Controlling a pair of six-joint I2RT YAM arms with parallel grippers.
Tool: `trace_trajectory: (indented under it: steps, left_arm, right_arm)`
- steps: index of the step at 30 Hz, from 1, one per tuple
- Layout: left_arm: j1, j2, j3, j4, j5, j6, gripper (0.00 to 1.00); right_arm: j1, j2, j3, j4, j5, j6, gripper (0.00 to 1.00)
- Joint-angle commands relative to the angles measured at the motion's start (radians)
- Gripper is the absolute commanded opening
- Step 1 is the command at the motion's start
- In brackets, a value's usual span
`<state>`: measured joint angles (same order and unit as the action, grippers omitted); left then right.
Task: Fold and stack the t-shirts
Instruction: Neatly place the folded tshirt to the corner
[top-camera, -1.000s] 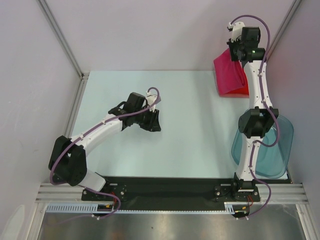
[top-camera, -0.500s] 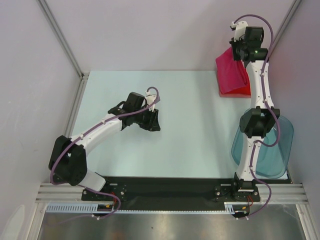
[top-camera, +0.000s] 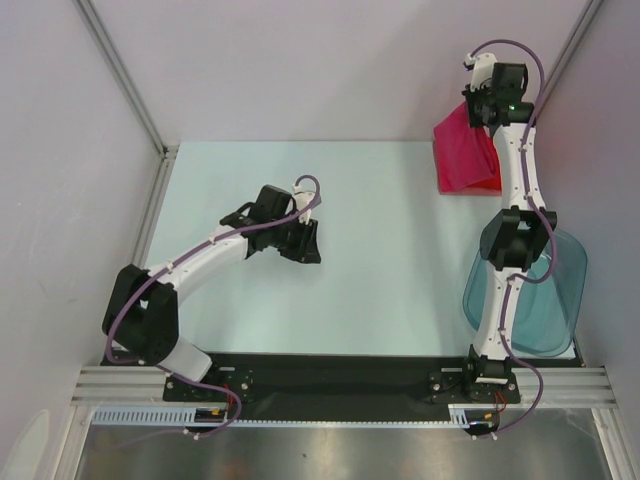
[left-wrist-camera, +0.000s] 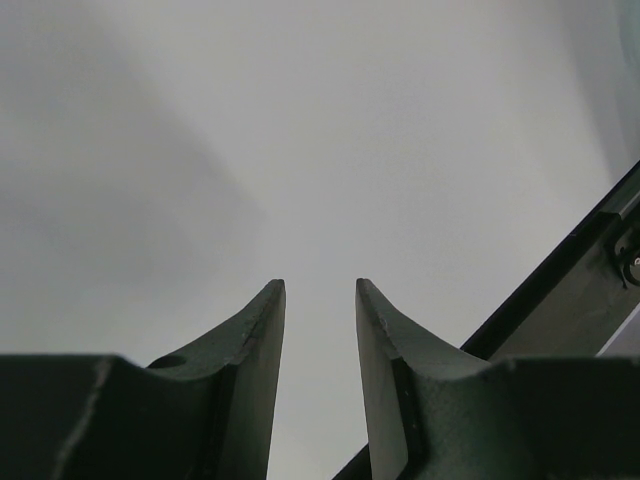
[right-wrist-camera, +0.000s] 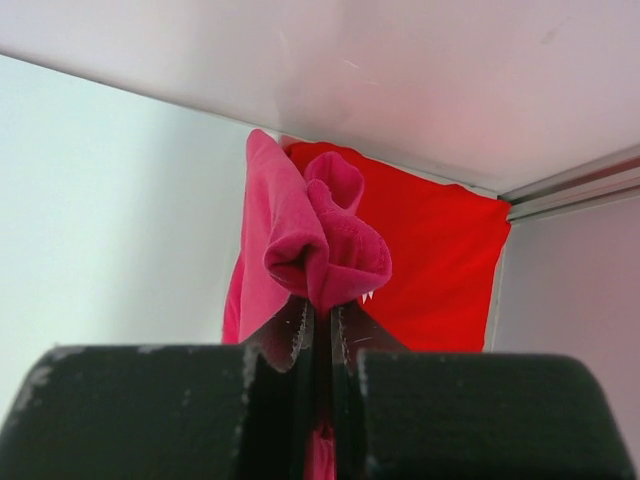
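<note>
The right gripper moves down over the red t-shirt's far corner (right-wrist-camera: 495, 211) toward the side next and releases the magenta-pink t-shirt's fold, as the red t-shirt (right-wrist-camera: 440, 260) still lies uncovered there.
A magenta-pink t-shirt (top-camera: 460, 150) hangs lifted at the far right corner of the table, over a brighter red t-shirt (top-camera: 484, 184) that lies flat beneath it. My right gripper (top-camera: 472, 103) is shut on a bunched fold of the magenta-pink t-shirt (right-wrist-camera: 300, 245), with the red t-shirt (right-wrist-camera: 440, 260) spread behind it in the right wrist view. My left gripper (top-camera: 305, 243) hovers over the middle of the table, far from both shirts. Its fingers (left-wrist-camera: 262, 345) stand apart with nothing between them, and my left gripper (left-wrist-camera: 320, 290) sees mostly bare table.
A translucent blue-grey plastic tub (top-camera: 545, 300) sits at the right edge of the table beside the right arm. The pale table (top-camera: 380, 260) ends at walls at the back and both sides. A black rail (left-wrist-camera: 570, 300) shows in the left wrist view.
My right gripper has carried the magenta-pink t-shirt a little to the right and lower down. The left arm has stayed almost still.
</note>
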<state>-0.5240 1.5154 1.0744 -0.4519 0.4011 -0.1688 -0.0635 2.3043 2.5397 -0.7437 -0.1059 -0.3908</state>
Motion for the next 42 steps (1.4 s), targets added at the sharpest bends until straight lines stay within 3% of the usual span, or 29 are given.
trace_trajectory:
  steps: [1, 39, 42]
  left_arm:
    - [0.010, 0.006, 0.047, 0.013, 0.021, -0.018, 0.40]
    - [0.009, 0.224, 0.162, -0.110, 0.008, -0.017, 0.38]
    - [0.010, 0.246, 0.174, -0.113, 0.010, -0.023, 0.38]
  right_arm:
    - [-0.021, 0.007, 0.025, 0.098, -0.023, -0.020, 0.00]
    - [-0.165, 0.302, -0.033, 0.535, -0.005, -0.037, 0.00]
    - [-0.173, 0.323, -0.056, 0.605, -0.005, -0.040, 0.16]
